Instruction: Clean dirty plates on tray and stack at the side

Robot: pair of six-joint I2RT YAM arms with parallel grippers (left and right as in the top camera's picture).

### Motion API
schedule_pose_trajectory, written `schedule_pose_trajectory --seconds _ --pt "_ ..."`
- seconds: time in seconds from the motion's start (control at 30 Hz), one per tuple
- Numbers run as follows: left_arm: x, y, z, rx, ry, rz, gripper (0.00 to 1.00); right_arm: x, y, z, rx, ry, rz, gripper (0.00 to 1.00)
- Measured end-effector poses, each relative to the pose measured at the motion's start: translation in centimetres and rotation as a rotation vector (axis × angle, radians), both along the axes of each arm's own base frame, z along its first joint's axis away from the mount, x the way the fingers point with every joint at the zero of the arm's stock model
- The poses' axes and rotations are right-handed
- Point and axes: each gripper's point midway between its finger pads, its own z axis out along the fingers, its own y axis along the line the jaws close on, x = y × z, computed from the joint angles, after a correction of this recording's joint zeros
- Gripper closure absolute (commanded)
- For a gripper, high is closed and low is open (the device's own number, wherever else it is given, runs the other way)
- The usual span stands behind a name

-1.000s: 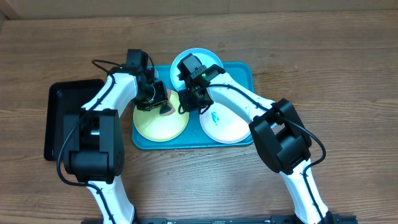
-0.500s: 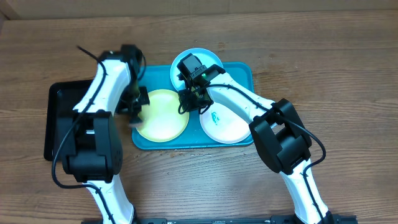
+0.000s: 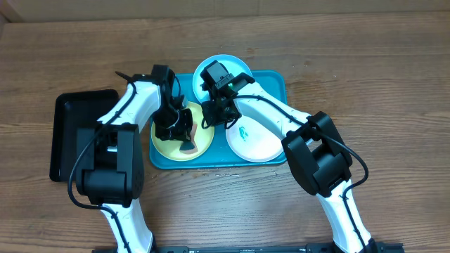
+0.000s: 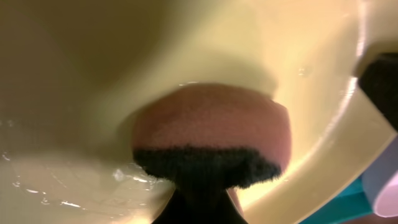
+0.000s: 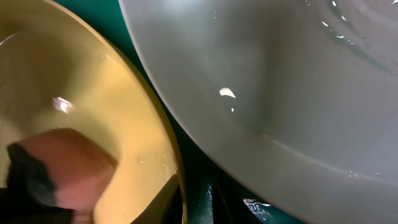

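To the right of my right gripper in the overhead view lies bare table beside the tray (image 3: pixel 320 87), so I should lift the plate across, lower and release it.
The yellow-green plate (image 3: pixel 169 146) lies in the left half of the teal tray (image 3: pixel 278 77). My left gripper (image 3: pixel 181 130) is shut on a pink sponge with a dark scouring side (image 3: pixel 188 135) and presses it on this plate. The left wrist view shows the sponge (image 4: pixel 211 130) against the wet plate (image 4: pixel 93 62). My right gripper (image 3: pixel 213 116) is shut at the plate's right rim; in the right wrist view its fingers (image 5: pixel 183 202) straddle the rim (image 5: pixel 168 143). The white plate (image 3: pixel 256 140) with a green smear lies at the tray's right. The pale cyan plate (image 3: pixel 235 65) is at the tray's back edge.
A black rectangular tray (image 3: pixel 67 133) stands left of the teal tray, beside my left arm. The white plate (image 5: pixel 280 81) lies close to the right gripper. Bare wooden table surrounds both trays.
Half a second ago my left gripper had swung out to the plate's left edge. It is now back over the plate's middle right with the sponge. The right arm has not moved.
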Motion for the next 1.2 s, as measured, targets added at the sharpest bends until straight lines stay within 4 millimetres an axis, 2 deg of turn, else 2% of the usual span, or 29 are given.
schedule_pose_trajectory --seconds 0.17,0.3,0.4,0.5,0.67,0.77,0.87,0.93,1.0,1.2 --pt "-0.5 2.0 -0.4 0.134 0.006 -0.007 0.96 -0.1 0.0 0.0 0.000 0.004 0.002 0.82" --pt "-1.3 5.9 0.1 0.377 0.039 0.005 0.96 -0.2 0.0 0.0 0.001 0.006 0.002 0.82" --pt "-1.2 8.9 1.6 0.542 0.052 0.019 0.96 -0.2 0.0 0.0 0.000 0.008 0.002 0.86" --pt "0.5 10.2 4.0 0.632 0.010 0.052 0.96 -0.6 -0.3 -0.2 -0.011 0.025 0.001 0.96" --pt "4.8 10.3 9.0 0.631 -0.130 0.148 0.96 -1.5 -1.2 0.5 -0.056 0.073 -0.003 0.96" --pt "6.5 10.2 10.6 0.545 -0.180 0.213 0.96 -1.5 -1.1 2.3 -0.084 0.075 0.007 0.96" --pt "6.4 11.6 11.2 0.441 -0.162 0.306 0.96 -0.4 0.0 5.5 -0.083 -0.004 0.025 0.96" --pt "5.5 13.8 11.2 0.397 -0.116 0.390 0.96 0.3 0.6 8.1 -0.124 -0.095 0.033 0.96" --pt "4.7 16.0 11.2 0.390 -0.086 0.450 0.96 0.7 0.1 9.6 -0.212 -0.178 0.032 0.96" --pt "2.0 22.6 11.2 0.380 -0.017 0.637 0.96 1.2 -1.3 13.2 -0.504 -0.449 0.026 0.96"
